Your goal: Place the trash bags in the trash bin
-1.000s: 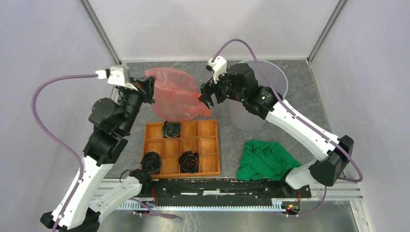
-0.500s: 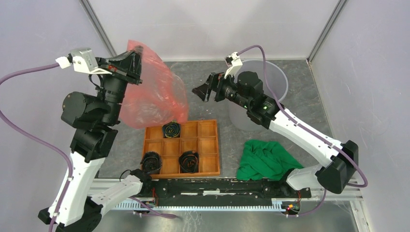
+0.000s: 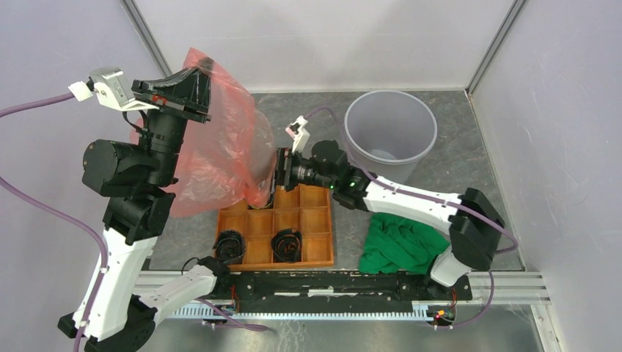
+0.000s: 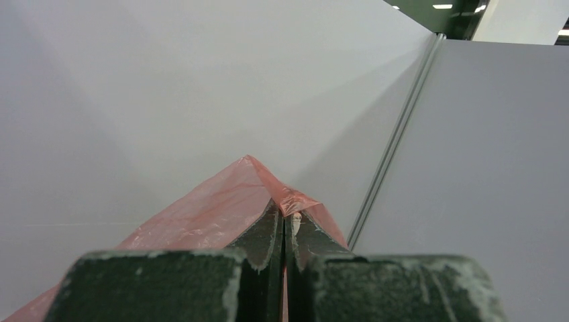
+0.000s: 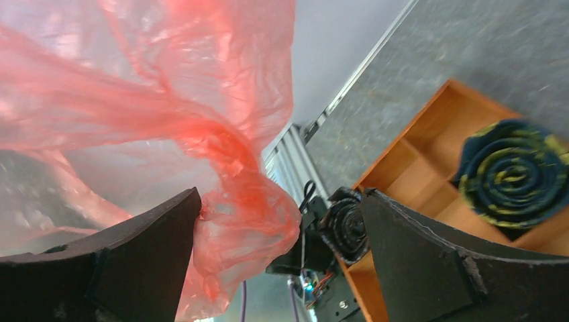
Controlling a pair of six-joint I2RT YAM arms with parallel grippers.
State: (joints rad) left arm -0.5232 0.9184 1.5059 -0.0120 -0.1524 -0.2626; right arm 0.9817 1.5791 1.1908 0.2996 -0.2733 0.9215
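The bag's film sits against one finger of my right gripper, so next I should ease its fingers left in the top view toward the bag's bunched edge (image 3: pixel 268 174) (image 5: pixel 249 218).
The red translucent trash bag (image 3: pixel 220 150) hangs high over the left half of the table, its top corner pinched in my left gripper (image 3: pixel 204 79), which is shut on it. The left wrist view shows the film (image 4: pixel 221 201) folded over the closed fingertips (image 4: pixel 286 216). My right gripper (image 3: pixel 276 180) is open at the bag's lower right corner, above the tray's far edge. In the right wrist view the bag's bottom (image 5: pixel 248 215) lies between the spread fingers, touching the left finger (image 5: pixel 134 248). The round grey trash bin (image 3: pixel 389 125) stands upright at the back right, apart from both grippers.
An orange wooden compartment tray (image 3: pixel 315 216) with three dark rolled bundles sits front centre, just below the bag. A green cloth (image 3: pixel 400 242) lies crumpled front right. Cage posts and walls close in the back and sides.
My left gripper lifted the bag up and to the left. My right gripper swung away from the bin and down to the bag's lower corner, jaws open.
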